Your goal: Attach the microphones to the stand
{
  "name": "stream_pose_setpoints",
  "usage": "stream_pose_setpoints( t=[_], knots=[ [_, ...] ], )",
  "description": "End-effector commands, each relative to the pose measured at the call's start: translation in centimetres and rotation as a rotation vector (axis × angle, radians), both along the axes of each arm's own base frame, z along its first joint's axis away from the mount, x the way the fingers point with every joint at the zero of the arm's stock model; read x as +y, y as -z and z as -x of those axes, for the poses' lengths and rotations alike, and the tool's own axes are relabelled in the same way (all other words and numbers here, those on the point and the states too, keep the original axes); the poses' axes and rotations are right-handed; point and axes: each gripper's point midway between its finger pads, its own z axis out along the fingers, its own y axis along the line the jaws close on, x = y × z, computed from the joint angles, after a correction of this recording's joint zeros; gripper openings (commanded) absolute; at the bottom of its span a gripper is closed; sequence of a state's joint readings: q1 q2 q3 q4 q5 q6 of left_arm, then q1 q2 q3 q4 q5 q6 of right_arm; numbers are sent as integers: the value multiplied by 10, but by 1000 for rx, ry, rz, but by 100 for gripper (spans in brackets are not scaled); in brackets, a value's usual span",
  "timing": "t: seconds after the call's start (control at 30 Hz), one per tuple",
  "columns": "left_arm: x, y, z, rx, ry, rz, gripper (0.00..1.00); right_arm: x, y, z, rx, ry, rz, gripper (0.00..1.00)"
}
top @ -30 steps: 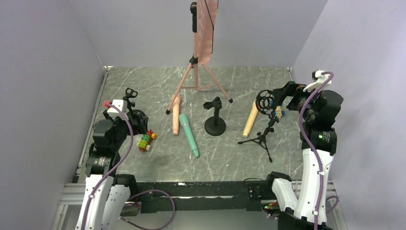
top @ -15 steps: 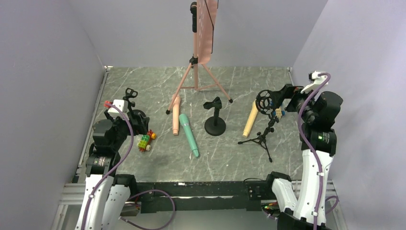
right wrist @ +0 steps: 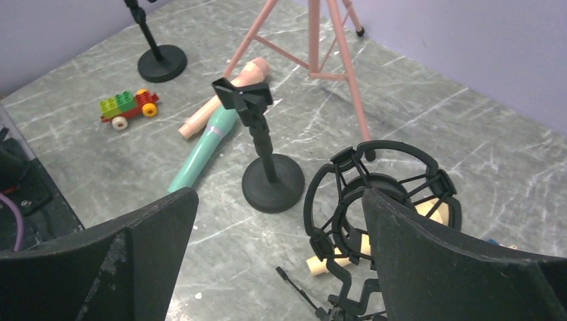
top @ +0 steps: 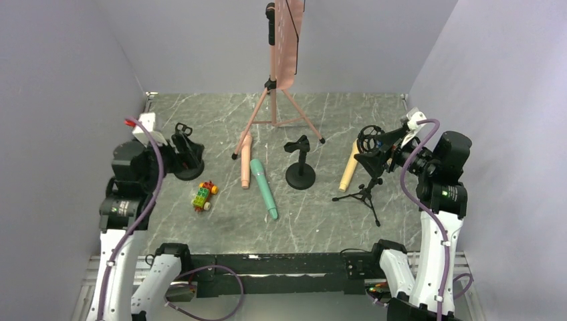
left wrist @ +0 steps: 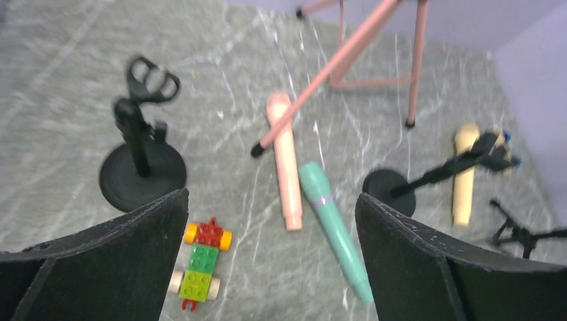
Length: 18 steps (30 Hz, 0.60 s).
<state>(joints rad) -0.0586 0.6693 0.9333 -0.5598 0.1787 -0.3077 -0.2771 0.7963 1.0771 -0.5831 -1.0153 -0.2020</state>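
Note:
The left gripper turns toward the neck joint and goes down around it next. The joint stands outside the finger gap, to the left in the wrist view.
Three microphones lie on the marble table: the pale pink one (top: 245, 164) (left wrist: 285, 160), the teal one (top: 263, 187) (left wrist: 334, 231) beside it, and the tan one (top: 350, 166) (left wrist: 465, 174) to the right. Black stands: a round-based one with a clip at the left (top: 189, 167) (left wrist: 142, 170), a second in the middle (top: 300, 175) (right wrist: 271, 180), and a tripod with a ring shock mount (top: 370, 139) (right wrist: 381, 200). My left gripper (top: 170, 157) (left wrist: 271, 261) hangs open and empty by the left stand. My right gripper (top: 378, 150) (right wrist: 277, 267) is open and empty, right at the shock mount.
A small multicoloured block toy (top: 204, 196) (left wrist: 200, 267) lies near the left stand. A tall pink tripod music stand (top: 274, 107) (right wrist: 321, 40) rises at the back, one leg over the pink microphone's head. Grey walls close in the left, back and right sides.
My left arm has risen, uncovering the left stand's base. My right gripper has swung left and down toward the shock mount. Both stayed open.

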Motion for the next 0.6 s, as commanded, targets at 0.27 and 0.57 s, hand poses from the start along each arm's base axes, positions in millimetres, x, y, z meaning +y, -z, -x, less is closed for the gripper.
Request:
stream_pose_setpoints(
  t=[0.27,0.57],
  knots=[
    [63,-39,-52,167,-431,63,99,0,17,-6,-10,-29,16,100],
    [67,-3,-67,113,-191,-328,96,-4,47,-14,4,-40,39,100]
  ],
)
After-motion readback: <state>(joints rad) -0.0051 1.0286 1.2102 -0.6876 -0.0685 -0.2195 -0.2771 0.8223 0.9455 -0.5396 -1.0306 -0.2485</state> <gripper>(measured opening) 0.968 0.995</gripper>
